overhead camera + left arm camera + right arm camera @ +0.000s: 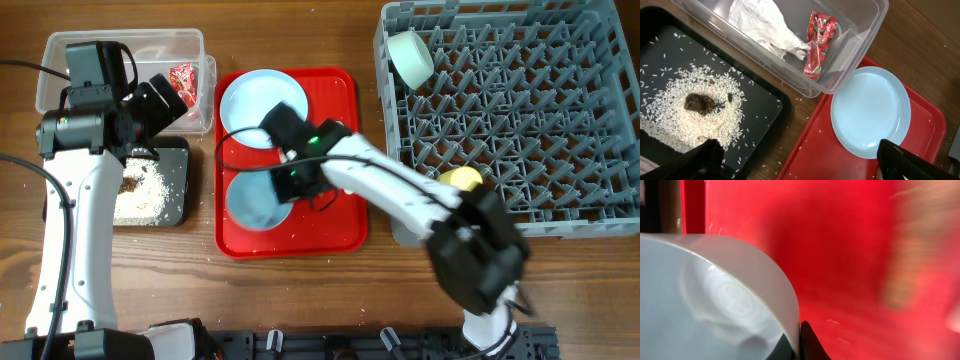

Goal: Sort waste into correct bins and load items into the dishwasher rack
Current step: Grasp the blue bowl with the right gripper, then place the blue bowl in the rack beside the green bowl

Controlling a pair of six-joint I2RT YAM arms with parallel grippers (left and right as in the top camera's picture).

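Note:
Next I need to lift the light-blue bowl into the rack beyond the yellow cup and release it, as this spot lies right of my right gripper in the overhead view.
My right gripper is shut on the rim of the light-blue bowl, which is held in the air above the red tray. The right wrist view shows the rim pinched between the fingers. The pale-blue plate lies at the tray's far end. My left gripper is open and empty above the black tray, which holds rice crumbs and a brown lump. The clear tub holds the napkin and wrapper. The spoon and brown stick are partly in view on the red tray.
The grey dishwasher rack stands at the right, with the pale-green bowl in its far left corner and the yellow cup near its front left. A few rice grains lie on the wood and on the red tray.

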